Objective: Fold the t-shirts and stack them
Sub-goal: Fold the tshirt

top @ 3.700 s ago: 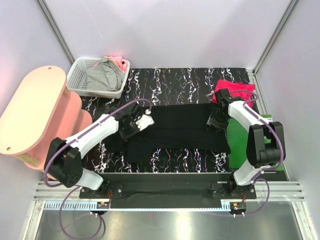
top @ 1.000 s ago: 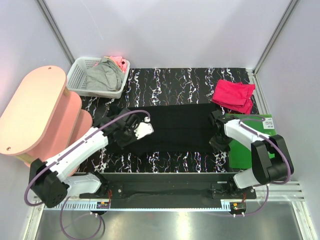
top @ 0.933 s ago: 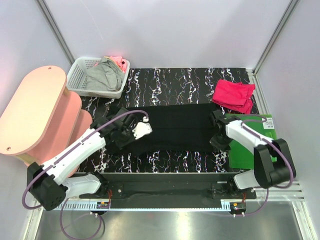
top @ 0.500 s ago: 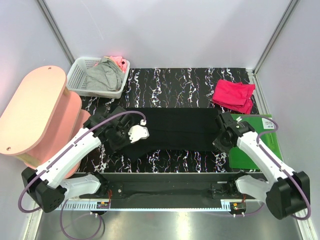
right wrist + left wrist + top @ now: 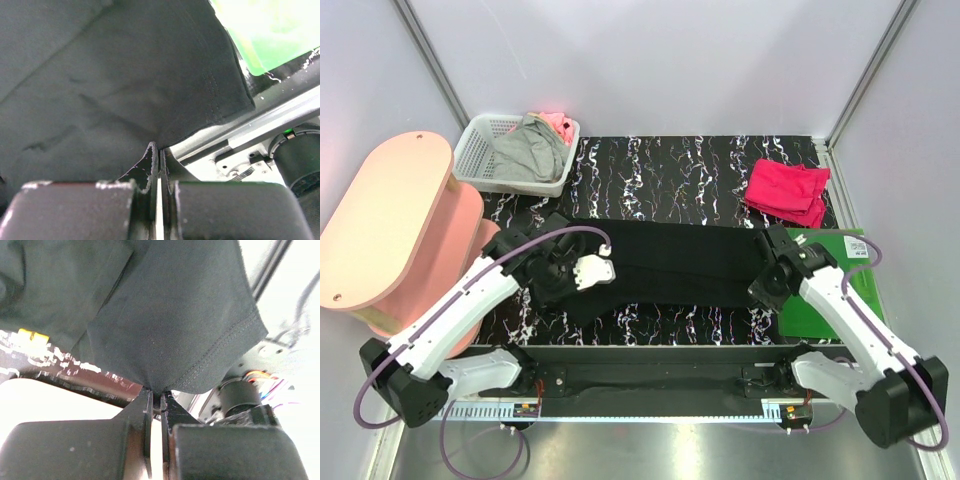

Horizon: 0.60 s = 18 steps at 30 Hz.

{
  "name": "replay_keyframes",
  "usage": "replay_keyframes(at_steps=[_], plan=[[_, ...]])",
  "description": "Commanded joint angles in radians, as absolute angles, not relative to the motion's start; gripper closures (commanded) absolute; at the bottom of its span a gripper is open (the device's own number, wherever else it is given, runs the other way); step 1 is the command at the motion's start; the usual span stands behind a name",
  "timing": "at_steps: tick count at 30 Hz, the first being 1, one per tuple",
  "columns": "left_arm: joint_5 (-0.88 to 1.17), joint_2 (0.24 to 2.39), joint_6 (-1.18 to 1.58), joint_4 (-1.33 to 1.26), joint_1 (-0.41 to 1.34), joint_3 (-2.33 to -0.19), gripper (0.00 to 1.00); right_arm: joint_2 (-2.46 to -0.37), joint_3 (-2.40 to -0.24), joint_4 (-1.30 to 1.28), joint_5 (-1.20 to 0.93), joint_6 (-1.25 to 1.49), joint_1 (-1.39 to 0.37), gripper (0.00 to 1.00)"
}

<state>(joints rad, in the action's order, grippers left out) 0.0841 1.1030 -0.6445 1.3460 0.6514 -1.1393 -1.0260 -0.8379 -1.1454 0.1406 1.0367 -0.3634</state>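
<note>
My left gripper will move the t-shirt's pinched hem corner outward and let it go by the black t-shirt's far edge, because the t-shirt's hem is still hanging on the near side.
A black t-shirt stretches in a long band across the middle of the marbled table, held between both arms. My left gripper is shut on its left hem corner, and the left wrist view shows the dark cloth pinched at the gripper. My right gripper is shut on the shirt's near edge, just left of the right corner, where the cloth rises from the gripper. A folded crimson-pink t-shirt lies at the far right, apart from both grippers.
A flat green board lies at the right edge, partly under my right arm, and shows as the green board in the right wrist view. A white lattice basket with clothes stands far left. A pink stool stands left of the table.
Both grippers, still shut on the black shirt's corners, have drawn it a little toward the near edge. The arms have swung outward and the cloth is pulled tauter.
</note>
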Motion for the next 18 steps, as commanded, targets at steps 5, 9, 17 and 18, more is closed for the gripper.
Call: replay_keyframes(at_steps=[5,9,17,18], plan=[[-0.067,1.371,-0.73,1.269,0.513,-1.254,1.0,-1.297,-1.048,-1.06,0.236,0.965,-0.37,0.98],[-0.1,1.495,-0.75,1.233,0.474,-1.344,1.0,-1.405,-1.117,-1.02,0.261,0.948,-0.361,0.98],[-0.147,1.686,-0.761,1.209,0.443,-1.515,1.0,-1.534,-1.19,-0.988,0.307,0.904,-0.311,0.98],[-0.155,1.703,-0.764,1.206,0.44,-1.526,1.0,-1.554,-1.196,-0.983,0.314,0.899,-0.307,0.98]])
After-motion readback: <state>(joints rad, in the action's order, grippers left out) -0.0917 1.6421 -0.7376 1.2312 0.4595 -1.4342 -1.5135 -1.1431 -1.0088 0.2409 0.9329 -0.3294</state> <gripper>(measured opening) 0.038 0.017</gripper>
